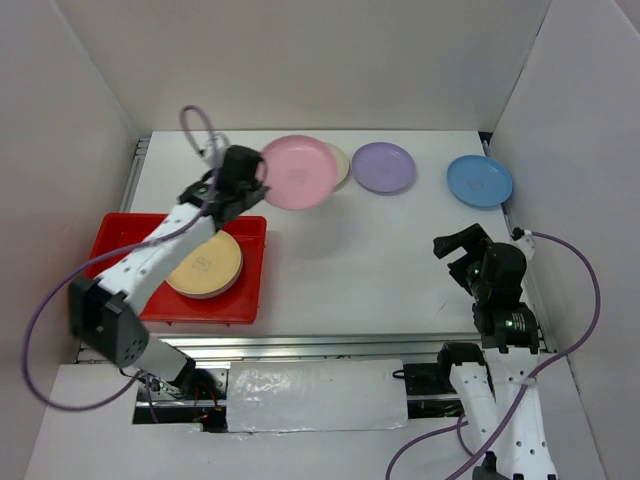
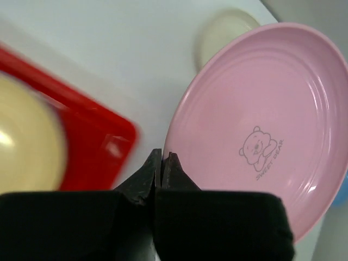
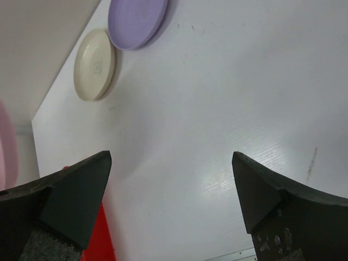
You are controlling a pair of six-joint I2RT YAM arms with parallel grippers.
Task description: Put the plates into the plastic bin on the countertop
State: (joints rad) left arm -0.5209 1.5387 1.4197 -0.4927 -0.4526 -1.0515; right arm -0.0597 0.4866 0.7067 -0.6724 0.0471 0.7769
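I should move my left gripper back and down to let go of the pink plate (image 1: 298, 171) on the yellow-orange plate (image 1: 205, 263), which is in the bin, below and back from the gripper.
My left gripper (image 1: 252, 190) is shut on the rim of a pink plate (image 1: 298, 171) and holds it lifted above the white countertop (image 1: 380, 260), just beyond the far right corner of the red plastic bin (image 1: 115, 232). In the left wrist view the jaws (image 2: 162, 157) pinch the pink plate (image 2: 261, 125) at its edge. A yellow-orange plate (image 1: 205, 263) lies in the bin on a stack. A cream plate (image 1: 339, 163), a purple plate (image 1: 383, 166) and a blue plate (image 1: 479, 180) lie along the far edge. My right gripper (image 1: 458, 243) is open and empty over the right side.
White walls close in the left, far and right sides. A silver rail (image 1: 350, 344) runs along the near edge. In the right wrist view the cream plate (image 3: 94, 64) and purple plate (image 3: 136, 20) lie far ahead, with the bin corner (image 3: 100, 239) at lower left.
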